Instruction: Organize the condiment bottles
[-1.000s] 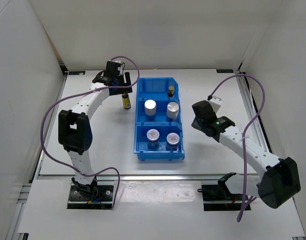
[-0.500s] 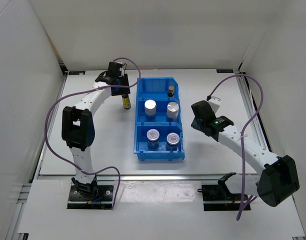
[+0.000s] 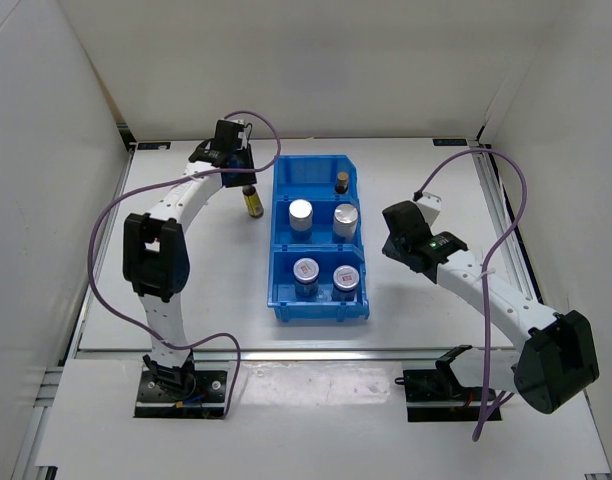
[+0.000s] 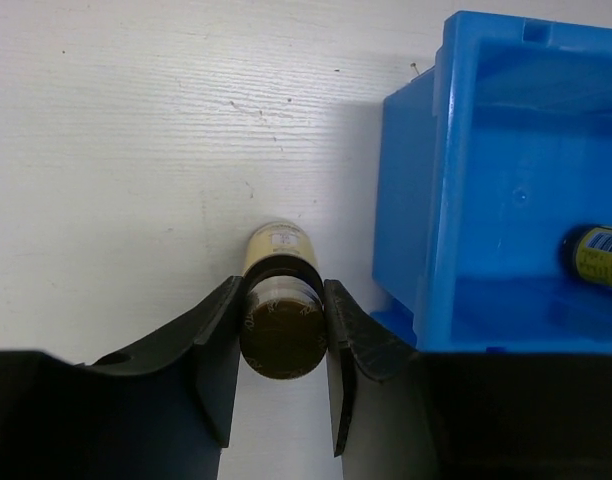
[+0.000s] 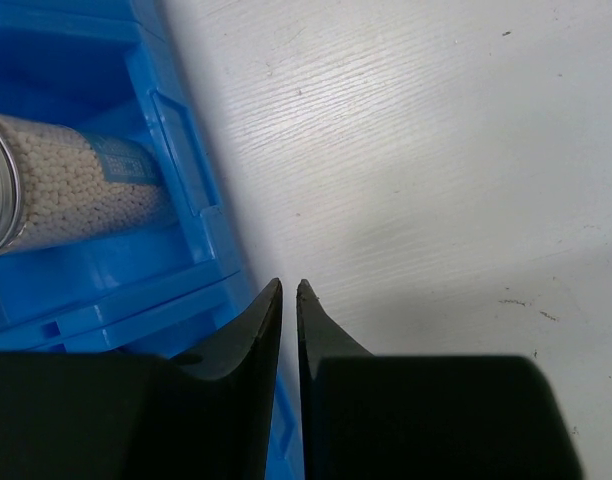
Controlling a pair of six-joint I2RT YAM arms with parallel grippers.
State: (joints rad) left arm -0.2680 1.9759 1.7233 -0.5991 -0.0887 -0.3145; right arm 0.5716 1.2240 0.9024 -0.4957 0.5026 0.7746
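Observation:
The far compartment holds the other amber bottle. My left gripper should go up over the bin's blue side next, lower the bottle into the far compartment's empty side [image 3: 292, 181] [image 4: 498, 222] and then let it go.
A slim amber bottle [image 3: 252, 204] stands on the table just left of the blue bin [image 3: 282, 240], and my left gripper [image 3: 242, 178] is shut on its top. In the left wrist view the bottle [image 4: 278, 250] sits pinched between both fingers of the left gripper [image 4: 281, 345]. A second amber bottle [image 3: 341, 181] stands in the bin's far compartment. Two silver-topped cylinders [image 3: 301, 213] [image 3: 346, 217] fill the middle one, and two short jars [image 3: 306, 270] [image 3: 347, 278] the near one. My right gripper [image 3: 396, 218] hovers right of the bin, shut and empty [image 5: 289, 290].
The bin's blue wall [image 4: 416, 200] is close to the right of the held bottle. In the right wrist view the bin's rim [image 5: 176, 150] and a bead-filled cylinder [image 5: 76, 190] lie to the left. White walls enclose the table on three sides.
My left gripper's jaws have come together onto the amber bottle, from wide open a second ago. The right arm and the bin's contents have not moved.

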